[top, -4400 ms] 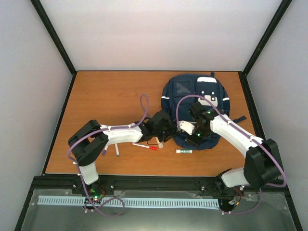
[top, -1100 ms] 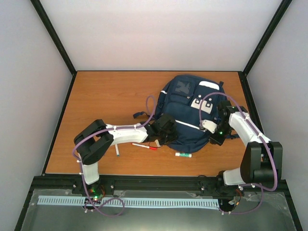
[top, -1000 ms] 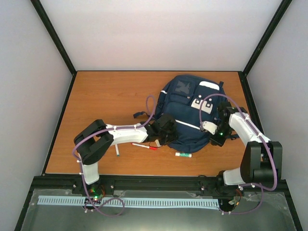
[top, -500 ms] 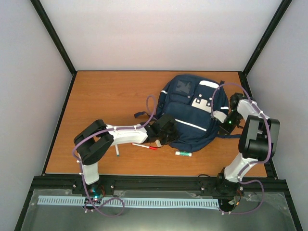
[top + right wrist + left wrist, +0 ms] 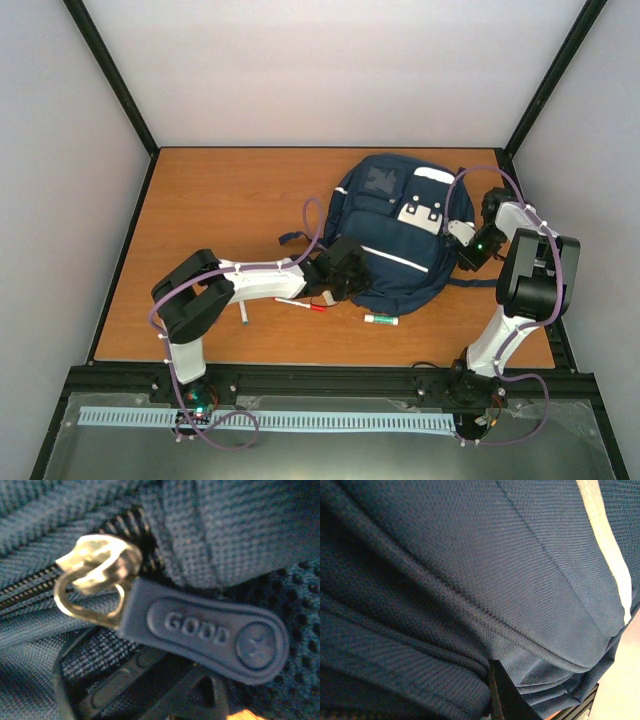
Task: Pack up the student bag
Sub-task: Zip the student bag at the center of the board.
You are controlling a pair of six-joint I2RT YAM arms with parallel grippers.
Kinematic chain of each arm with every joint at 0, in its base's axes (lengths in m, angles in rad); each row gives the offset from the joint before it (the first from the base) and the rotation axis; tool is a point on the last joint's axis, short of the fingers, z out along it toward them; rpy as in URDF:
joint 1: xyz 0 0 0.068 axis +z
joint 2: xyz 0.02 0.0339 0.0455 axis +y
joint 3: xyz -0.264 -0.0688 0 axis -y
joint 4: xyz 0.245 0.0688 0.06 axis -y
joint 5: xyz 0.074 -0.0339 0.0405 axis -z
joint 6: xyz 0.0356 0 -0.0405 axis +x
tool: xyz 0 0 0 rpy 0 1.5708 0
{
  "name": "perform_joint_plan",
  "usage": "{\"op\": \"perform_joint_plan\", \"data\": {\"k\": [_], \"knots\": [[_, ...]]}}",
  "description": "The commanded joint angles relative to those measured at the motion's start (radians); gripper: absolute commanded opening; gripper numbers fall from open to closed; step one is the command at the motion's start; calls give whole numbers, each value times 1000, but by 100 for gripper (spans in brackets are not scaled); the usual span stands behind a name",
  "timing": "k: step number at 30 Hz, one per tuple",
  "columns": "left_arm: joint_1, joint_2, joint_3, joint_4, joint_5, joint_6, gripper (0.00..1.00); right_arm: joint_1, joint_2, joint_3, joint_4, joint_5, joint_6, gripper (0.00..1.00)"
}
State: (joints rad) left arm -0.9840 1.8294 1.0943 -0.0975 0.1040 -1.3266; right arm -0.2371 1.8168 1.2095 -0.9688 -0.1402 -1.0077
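Note:
My right gripper will next move slightly outward along the bag's side toward the dark mesh (image 5: 301, 600), which is to its right in the wrist view. It will let go there.
The student bag (image 5: 395, 235) is a large navy backpack with a thin white stripe and white patches. It lies on the wooden table right of centre. My left gripper (image 5: 345, 275) is at the bag's lower left edge. In the left wrist view navy fabric (image 5: 470, 580) fills the frame and is bunched against one black finger (image 5: 502, 695). My right gripper (image 5: 470, 250) is pressed against the bag's right side. Its wrist view shows a metal zip slider (image 5: 97, 562) and a blue rubber pull marked GOOD (image 5: 205, 632) lying free. My own fingers are not clear there.
A red-capped pen (image 5: 301, 305) and a small beige thing (image 5: 326, 297) lie by my left gripper. A white and green glue stick (image 5: 381, 320) lies below the bag. Another pen (image 5: 242, 315) lies near the left arm. A dark strap buckle (image 5: 120, 685) sits under the zip pull.
My right gripper has travelled from the bag's near edge round to its right side. The bag has turned and shifted a little. My left gripper has stayed at the bag's left edge.

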Motion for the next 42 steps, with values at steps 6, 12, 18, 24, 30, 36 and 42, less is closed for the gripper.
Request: {"op": "perform_joint_plan", "data": {"k": [6, 12, 18, 24, 30, 36, 42], "knots": [[-4, -61, -18, -16, -58, 41, 1, -24, 25, 72, 175, -8, 33, 4], [-4, -69, -26, -11, -68, 47, 1, -43, 32, 80, 201, -25, 35, 6], [-4, -58, 6, -19, -50, 87, 1, -73, -14, 64, 162, -44, 11, 18], [-4, -78, 37, -49, -71, 170, 14, -83, -179, 0, 47, -100, -71, 34], [-5, -127, 147, -225, -144, 390, 64, -84, -364, -72, -68, -193, -131, 45], [-4, -220, 132, -278, -148, 616, 74, -82, -461, -82, -197, -337, -143, 51], [-5, -307, 78, -349, -170, 746, 76, -51, -517, -117, -251, -437, -125, 55]]}}
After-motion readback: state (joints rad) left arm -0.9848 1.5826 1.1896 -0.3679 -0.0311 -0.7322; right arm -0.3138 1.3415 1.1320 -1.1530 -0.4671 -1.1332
